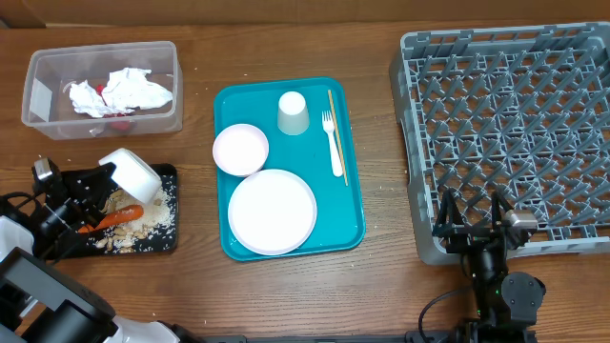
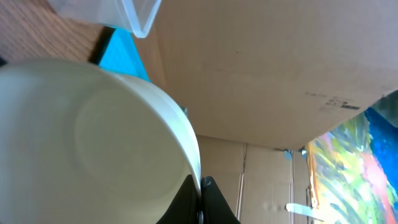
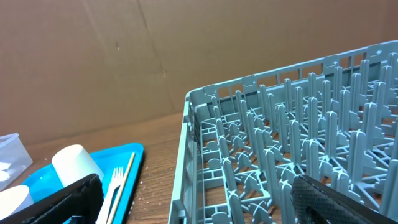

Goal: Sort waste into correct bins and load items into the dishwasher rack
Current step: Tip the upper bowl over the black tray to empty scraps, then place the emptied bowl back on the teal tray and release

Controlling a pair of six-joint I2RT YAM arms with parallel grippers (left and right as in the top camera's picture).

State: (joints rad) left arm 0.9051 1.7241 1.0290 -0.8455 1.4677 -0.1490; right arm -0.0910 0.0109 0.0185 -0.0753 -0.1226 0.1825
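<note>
The teal tray's bare corner by the tub is to the left gripper's right in the overhead view, so next the left gripper should cross over, turn the bowl upright and release it.
My left gripper (image 1: 108, 176) is shut on the rim of a small white bowl (image 1: 132, 173), which is tipped over the black tray (image 1: 164, 247). In that tray lie an orange carrot (image 1: 119, 217) and beige bits with rice crumbs (image 1: 148, 221). The left wrist view is mostly bowl (image 2: 93, 137), its rim pinched by the fingers (image 2: 211, 202). On the teal tray (image 1: 353, 224) sit a white plate (image 1: 272, 211), a second small bowl (image 1: 240, 150), an upturned cup (image 1: 293, 112) and a white fork (image 1: 332, 143). My right gripper (image 1: 472, 221) stands open and holds nothing at the near left corner of the grey rack (image 1: 515, 105).
The clear tub (image 1: 38, 95) at the back left holds crumpled white paper (image 1: 122, 91) and something red. A wooden chopstick (image 1: 338, 133) lies beside the fork. The right wrist view shows the rack corner (image 3: 199, 118), cup (image 3: 74, 165) and fork (image 3: 115, 183). A cardboard wall stands behind the table.
</note>
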